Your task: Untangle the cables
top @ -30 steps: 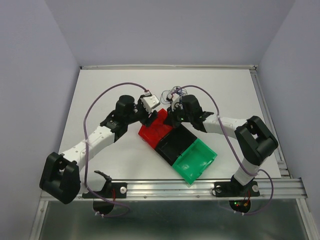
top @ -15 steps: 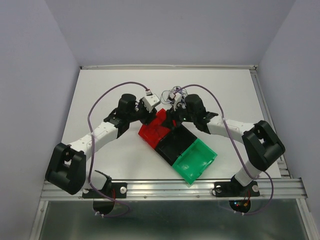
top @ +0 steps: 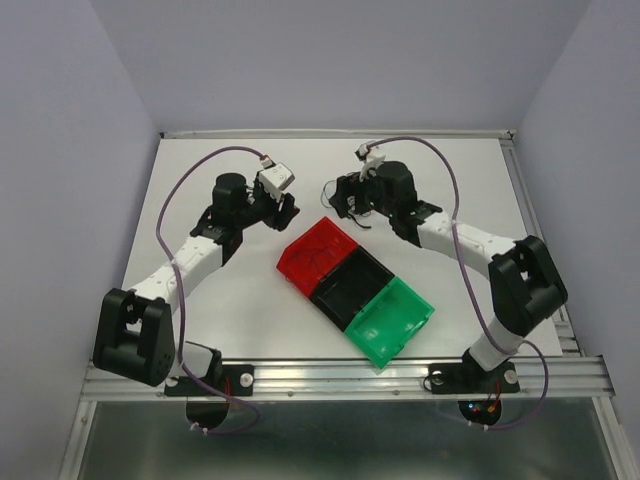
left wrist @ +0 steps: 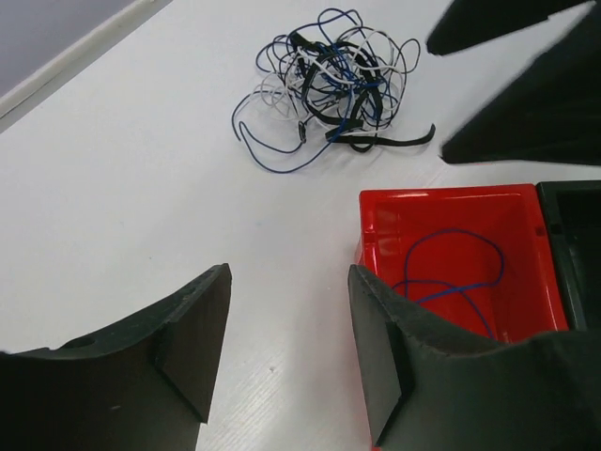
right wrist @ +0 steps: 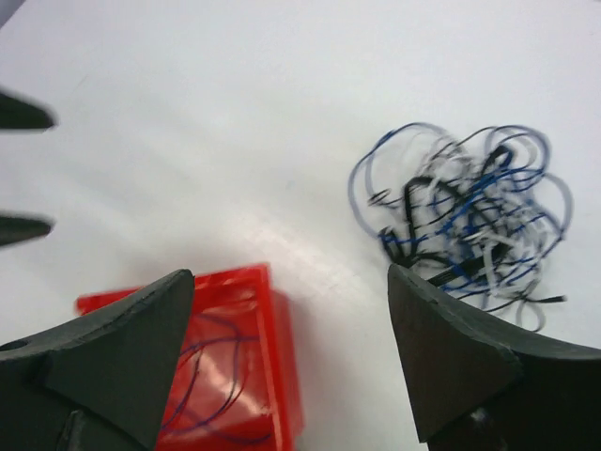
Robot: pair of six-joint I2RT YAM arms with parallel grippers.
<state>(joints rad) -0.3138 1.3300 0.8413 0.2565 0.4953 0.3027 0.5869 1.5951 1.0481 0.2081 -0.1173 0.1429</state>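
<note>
I should next lower my open right gripper outward and to the right in its wrist view, onto the heap's black cable [right wrist: 447,193], which is below it on that side.
The cables [left wrist: 329,85] lie in a tangled heap of thin black, white and blue wires on the white table, also seen in the right wrist view [right wrist: 465,221]. One loose blue cable [left wrist: 455,272] lies curled inside the red bin [left wrist: 451,211]. My left gripper [left wrist: 289,282] is open and empty, high over the table just left of the red bin [top: 315,250]. My right gripper [right wrist: 291,277] is open wide and empty, hovering between the red bin [right wrist: 272,366] and the heap. In the top view both grippers, left [top: 287,208] and right [top: 338,197], face each other beyond the bins.
A black bin [top: 350,285] and a green bin [top: 392,315] join the red one in a diagonal row at mid table. The back wall rail [top: 330,133] runs behind the heap. The arms' mauve hoses [top: 200,180] arch above the table.
Both arms have drawn back from the red bin toward the far side of the table. The right gripper went from shut to wide open.
</note>
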